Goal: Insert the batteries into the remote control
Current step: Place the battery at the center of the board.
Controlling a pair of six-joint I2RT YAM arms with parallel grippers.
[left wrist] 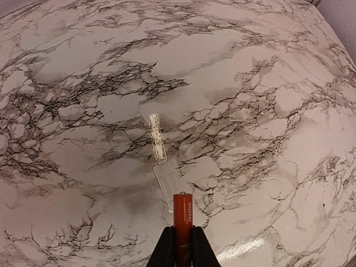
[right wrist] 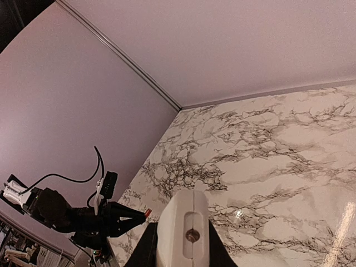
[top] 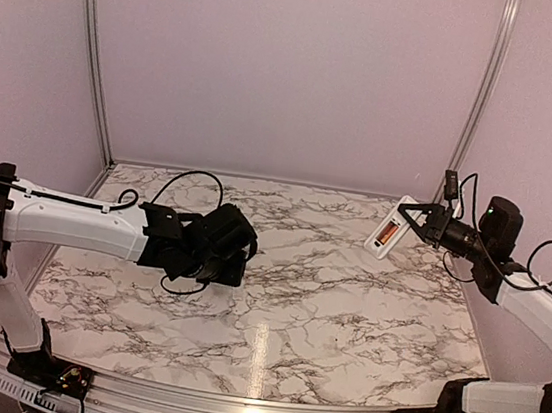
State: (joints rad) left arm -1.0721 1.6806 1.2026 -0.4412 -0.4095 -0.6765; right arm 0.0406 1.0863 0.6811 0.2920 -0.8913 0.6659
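The marble short of the clear cover (top: pixel 219 303) is empty and below my left gripper, which will next go down there and release the battery.
My left gripper (left wrist: pixel 182 232) is shut on an orange-red battery (left wrist: pixel 182 214), which stands up between the black fingers above the marble table. In the top view the left gripper (top: pixel 240 250) hovers left of centre and its battery is hidden. At the back right, my right gripper (top: pixel 407 223) is shut on the white remote control (top: pixel 390 231) and holds it in the air. The remote's open recess faces the camera with one orange battery (top: pixel 385 235) in it. The right wrist view shows the remote's end (right wrist: pixel 186 228) between the fingers.
A clear plastic cover (left wrist: pixel 167 184) lies flat on the table just beyond the held battery, with a pale strip (left wrist: pixel 157 137) at its far end. Purple walls and metal rails enclose the marble table (top: pixel 344 306). The left arm's cable loops behind it.
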